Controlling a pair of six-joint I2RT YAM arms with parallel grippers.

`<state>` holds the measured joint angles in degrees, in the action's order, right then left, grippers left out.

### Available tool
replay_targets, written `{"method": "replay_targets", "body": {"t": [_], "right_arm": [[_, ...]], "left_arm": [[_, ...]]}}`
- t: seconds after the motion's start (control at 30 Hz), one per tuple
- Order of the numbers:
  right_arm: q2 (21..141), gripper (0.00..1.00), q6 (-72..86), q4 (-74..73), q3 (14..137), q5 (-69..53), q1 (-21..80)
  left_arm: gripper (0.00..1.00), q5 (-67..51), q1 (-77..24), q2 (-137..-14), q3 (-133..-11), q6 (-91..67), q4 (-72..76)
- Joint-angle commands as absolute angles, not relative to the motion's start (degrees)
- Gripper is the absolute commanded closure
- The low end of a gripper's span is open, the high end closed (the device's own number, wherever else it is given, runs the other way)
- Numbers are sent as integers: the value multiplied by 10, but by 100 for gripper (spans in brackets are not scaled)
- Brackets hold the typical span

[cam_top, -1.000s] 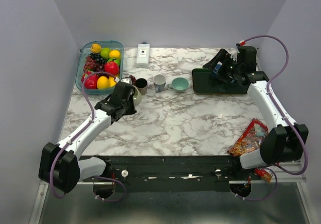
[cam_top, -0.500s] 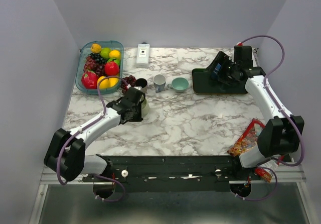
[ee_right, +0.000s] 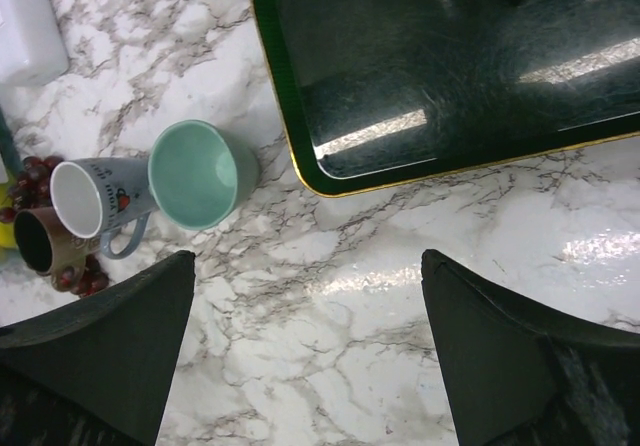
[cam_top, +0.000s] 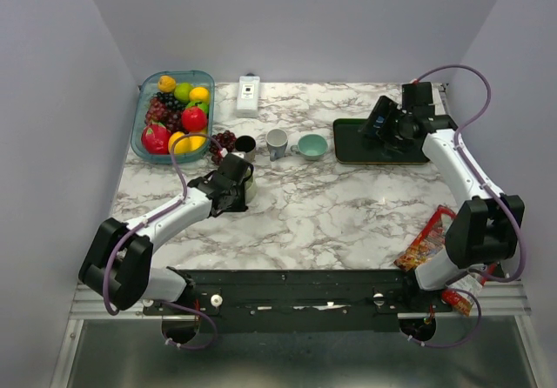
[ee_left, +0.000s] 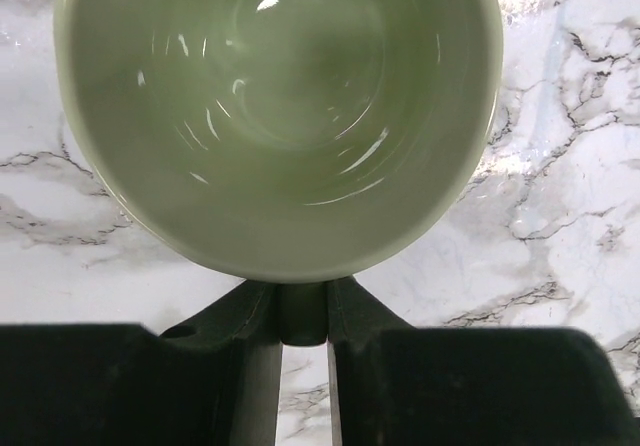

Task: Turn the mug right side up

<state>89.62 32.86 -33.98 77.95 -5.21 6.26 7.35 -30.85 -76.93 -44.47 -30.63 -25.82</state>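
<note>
The blue mug's handle juts out over the bare bottom of the tray, so my open right gripper will next move down and outward into the green tray (ee_right: 300, 156) and onto the handle.
The pale green mug (ee_left: 280, 116) fills the left wrist view, its open mouth facing the camera and its inside empty. My left gripper (ee_left: 302, 311) is shut on the mug's handle (ee_left: 302, 316), which sits pinched between the two black fingers. From above, the mug (cam_top: 251, 188) peeks out under the left gripper (cam_top: 233, 184) at the left-centre of the marble table. I cannot tell whether its base touches the table. My right gripper (ee_right: 305, 336) hangs open and holds nothing. It is over the marble beside the green tray (ee_right: 300, 156).
A brown mug (cam_top: 246, 147), a grey-white mug (cam_top: 277, 143) and a teal cup (cam_top: 311, 147) stand in a row behind the green mug. A fruit bin (cam_top: 144, 131) and grapes (cam_top: 224, 137) lie at back left. A white box (cam_top: 249, 95) is at the back, a snack packet (cam_top: 431, 240) at front right.
My left arm has carried the mug right and forward, away from the fruit bin, then nearly settled. My right gripper has shifted slightly towards the front.
</note>
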Motion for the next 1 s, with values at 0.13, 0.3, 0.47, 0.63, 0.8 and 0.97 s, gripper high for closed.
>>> {"method": "replay_targets", "body": {"t": [0.13, 0.3, 0.47, 0.63, 0.8, 0.97], "right_arm": [[926, 0, 319, -391, 806, 32, 62], [933, 0, 287, -405, 817, 68, 62], [929, 0, 252, -407, 829, 136, 61], [962, 0, 225, -393, 855, 166, 59], [1004, 1, 114, -325, 867, 124, 58], [1062, 6, 19, -284, 900, 105, 57]], "left_arm": [[47, 111, -309, -737, -447, -305, -237], [27, 154, -310, -707, -468, -309, -266], [9, 195, -310, -619, -482, -298, -255], [1, 214, -309, -579, -515, -291, -221], [1, 195, -309, -602, -565, -275, -210], [1, 149, -305, -640, -609, -251, -192]]}}
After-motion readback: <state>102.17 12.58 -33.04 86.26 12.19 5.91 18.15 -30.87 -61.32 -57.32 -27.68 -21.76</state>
